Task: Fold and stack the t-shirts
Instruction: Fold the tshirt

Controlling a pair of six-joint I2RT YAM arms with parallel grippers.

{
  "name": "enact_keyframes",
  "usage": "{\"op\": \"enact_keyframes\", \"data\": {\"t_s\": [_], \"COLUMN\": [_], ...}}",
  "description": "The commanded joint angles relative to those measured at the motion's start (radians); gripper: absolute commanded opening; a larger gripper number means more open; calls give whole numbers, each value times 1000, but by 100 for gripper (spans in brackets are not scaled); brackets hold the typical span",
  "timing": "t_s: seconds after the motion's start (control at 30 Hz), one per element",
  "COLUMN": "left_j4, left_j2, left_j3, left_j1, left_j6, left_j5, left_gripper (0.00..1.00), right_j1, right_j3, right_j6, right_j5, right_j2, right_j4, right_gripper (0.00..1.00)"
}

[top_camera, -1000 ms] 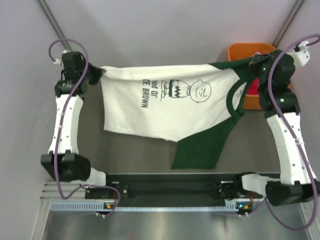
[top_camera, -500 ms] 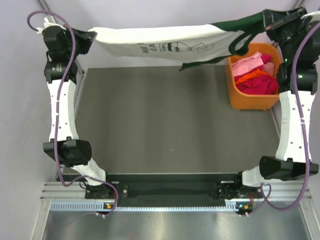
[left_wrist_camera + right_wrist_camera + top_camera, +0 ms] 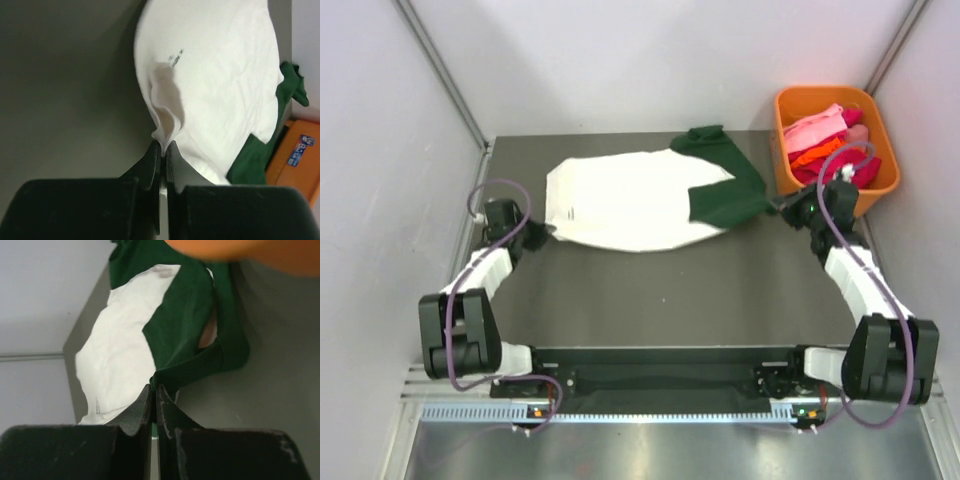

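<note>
My left gripper moves back over the bare table toward my base (image 3: 542,256) next and releases the t-shirt's bunched white corner. The t-shirt's near edge runs in a smooth curve between my grippers.
A cream-white t-shirt (image 3: 620,200) with dark green sleeves (image 3: 725,195) lies partly spread on the dark table, printed side down, with only a small black mark showing. My left gripper (image 3: 542,232) is low at the shirt's left edge, shut on a pinch of the cream cloth (image 3: 167,120); its jaws (image 3: 163,145) are closed on it. My right gripper (image 3: 782,207) is low at the shirt's right end, shut on the green cloth (image 3: 200,365); the gripper (image 3: 154,386) pinches a fold of it. No separate dark green shirt shows.
An orange bin (image 3: 882,185) with pink and red clothes (image 3: 820,135) stands at the back right, just behind my right gripper. White walls close in the table on the left, back and right. The dark table surface (image 3: 670,290) lies between the shirt and the arm bases.
Both arms came down and toward the near side from holding the shirt stretched high at the back. The shirt's far part now lies on the table, print down, its near edge still held up by the grippers.
</note>
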State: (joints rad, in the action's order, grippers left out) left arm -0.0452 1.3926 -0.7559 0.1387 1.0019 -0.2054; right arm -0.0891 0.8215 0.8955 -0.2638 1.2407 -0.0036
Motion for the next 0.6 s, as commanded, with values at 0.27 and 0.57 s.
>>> {"op": "enact_keyframes", "data": {"t_s": [0.27,0.57], "left_j4": [-85,-316], "left_j2": [-389,-564], "left_j3": [329,403], "left_j1": [9,7], "left_j6": [-89,-40], "left_j5": [155,313], "left_gripper": [0,12], "right_j1": [-3,-1], "right_j3": [-454,-578], "right_j6": [-41,39], "right_j5": [138,380], "right_j2": [-450,-829], "right_j4": [38,-338], "right_gripper": [0,35]}}
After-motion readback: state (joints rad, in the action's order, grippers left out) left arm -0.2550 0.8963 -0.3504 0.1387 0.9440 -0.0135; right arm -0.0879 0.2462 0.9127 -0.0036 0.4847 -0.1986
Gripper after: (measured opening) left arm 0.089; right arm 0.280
